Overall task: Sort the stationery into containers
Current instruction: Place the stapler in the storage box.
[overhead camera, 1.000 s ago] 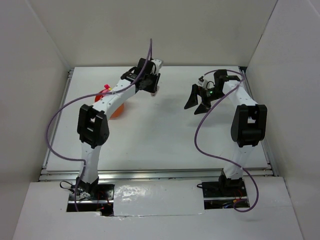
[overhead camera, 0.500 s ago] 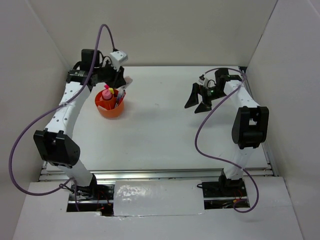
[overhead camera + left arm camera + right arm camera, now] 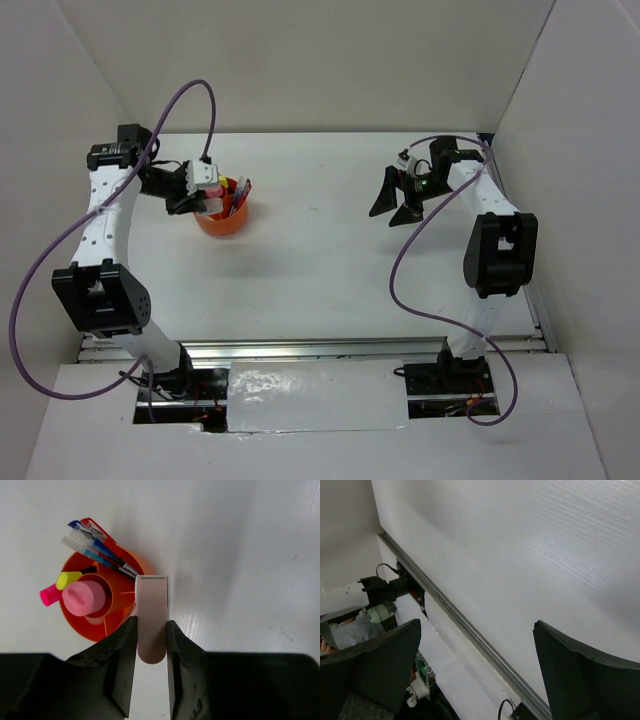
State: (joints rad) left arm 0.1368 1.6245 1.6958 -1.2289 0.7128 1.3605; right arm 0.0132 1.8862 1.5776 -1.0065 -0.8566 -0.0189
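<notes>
My left gripper lowers toward the left in the wrist view next and releases the stapler (image 3: pixel 152 605) into the tub's pen-free section (image 3: pixel 121 617), below it on that side.
The orange tub (image 3: pixel 224 224) stands at the back left of the table. In the left wrist view its rim (image 3: pixel 75 625) rings a pink-capped glue stick (image 3: pixel 83 597), a yellow highlighter (image 3: pixel 69 579), a pink highlighter (image 3: pixel 49 594) and blue pens (image 3: pixel 97 550) beside a red pen (image 3: pixel 95 526). My left gripper (image 3: pixel 151 630) is shut on a pale oblong stapler (image 3: pixel 152 605), held above the tub's edge. In the overhead view this gripper (image 3: pixel 200 196) hangs over the tub's left side. My right gripper (image 3: pixel 393 210) hovers open at the back right, nothing between its fingers (image 3: pixel 385 650).
White walls close in the table on the left, back and right. A metal rail (image 3: pixel 470 630) runs along the table's near edge in the right wrist view. Purple cables (image 3: pixel 400 270) loop from both arms.
My left arm has swung from the back middle of the table leftward to the orange tub, carrying the stapler. The right arm has not moved.
</notes>
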